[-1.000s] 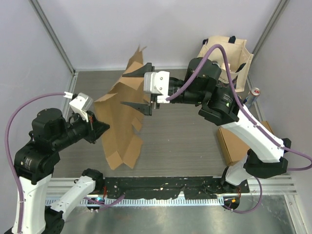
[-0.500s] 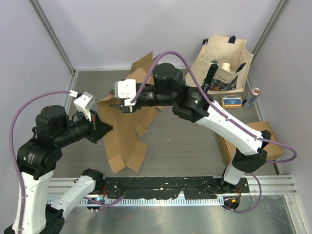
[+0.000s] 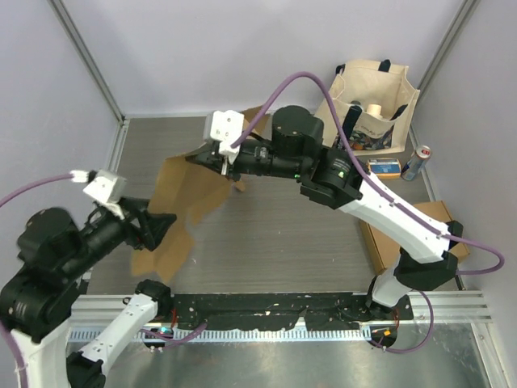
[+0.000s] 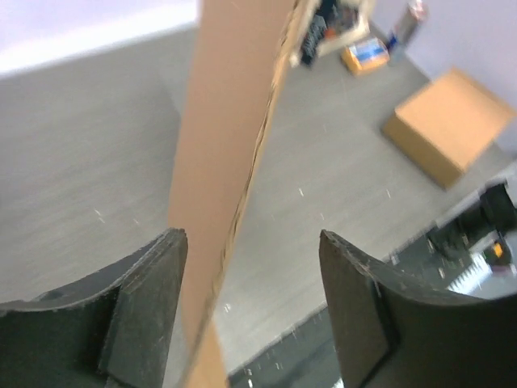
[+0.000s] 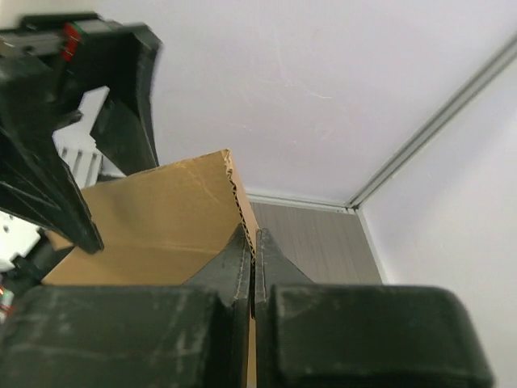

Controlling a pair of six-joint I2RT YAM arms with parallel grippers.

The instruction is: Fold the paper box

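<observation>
The sheet (image 3: 187,182) hangs raised and slanting, so I will lower my right gripper to the right in the top view, toward the cream tote bag, to release the sheet's upper edge.
The paper box is a flattened brown cardboard sheet (image 3: 187,182), held up off the table and slanting from front left to back middle. My right gripper (image 3: 229,165) is shut on its upper corrugated edge (image 5: 239,202), with the fingertips (image 5: 242,246) pressed together over it. My left gripper (image 3: 164,224) is open at the sheet's lower left. In the left wrist view the cardboard (image 4: 226,121) runs edge-on between the spread fingers (image 4: 149,295), close to the left one and not clamped.
A cream tote bag (image 3: 373,93) stands at the back right, with a can (image 3: 418,162) and a small blue and orange pack (image 3: 383,167) beside it. A closed brown carton (image 3: 402,234) lies at the right, also seen as the carton (image 4: 448,125) from the left wrist.
My right gripper has closed on the cardboard's upper edge. My left gripper has opened, let go of the sheet and drawn back toward the front left. The cardboard has shifted.
</observation>
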